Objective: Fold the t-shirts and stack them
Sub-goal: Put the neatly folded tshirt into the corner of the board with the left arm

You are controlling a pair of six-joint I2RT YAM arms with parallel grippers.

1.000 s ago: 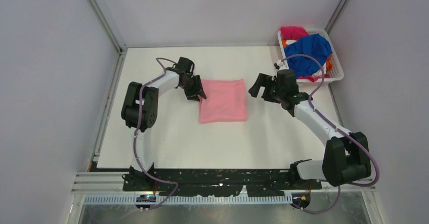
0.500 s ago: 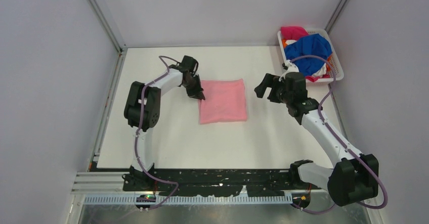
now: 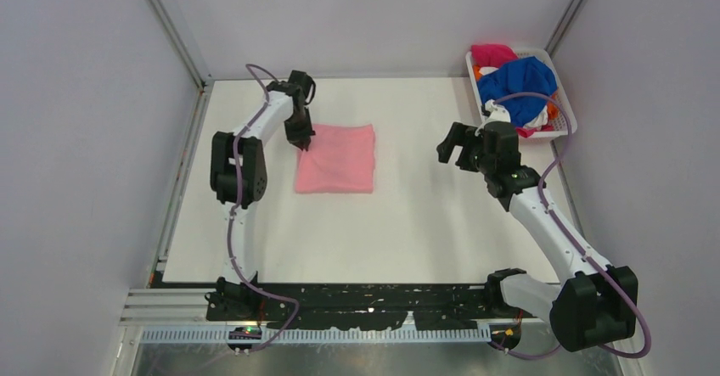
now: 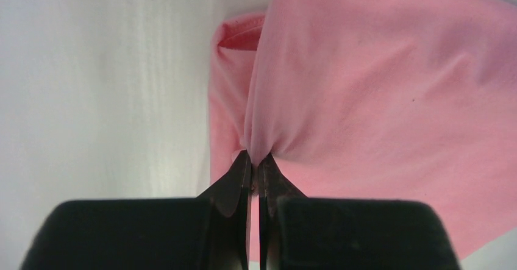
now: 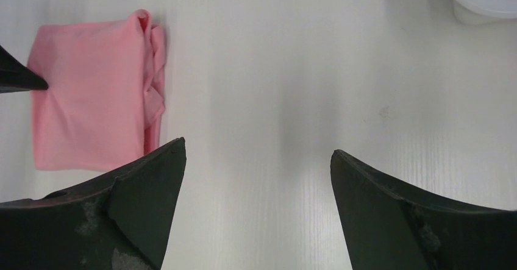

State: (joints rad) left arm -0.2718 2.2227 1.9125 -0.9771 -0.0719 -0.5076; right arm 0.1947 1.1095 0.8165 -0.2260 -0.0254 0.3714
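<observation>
My left gripper will next drag the shirt outward and to the left in the top view to the bare far corner of the table and let go of it.
A folded light pink t-shirt (image 3: 336, 158) lies on the white table, left of the middle; it also shows in the left wrist view (image 4: 378, 99) and the right wrist view (image 5: 91, 99). My left gripper (image 3: 302, 141) is shut on its far left edge, the cloth pinched between the fingertips (image 4: 255, 160). My right gripper (image 3: 452, 147) is open and empty above bare table, well right of the pink shirt (image 5: 256, 154). A royal blue t-shirt (image 3: 520, 83), a magenta one (image 3: 492, 53), orange and white cloth lie heaped in the basket.
The white mesh basket (image 3: 565, 121) stands at the table's far right corner; its rim shows in the right wrist view (image 5: 481, 5). Grey walls and metal frame posts enclose the table (image 3: 407, 223) on three sides.
My left gripper has dragged the folded pink shirt to the left and slightly back. My right gripper has pulled away to the right, toward the basket, and stays open.
</observation>
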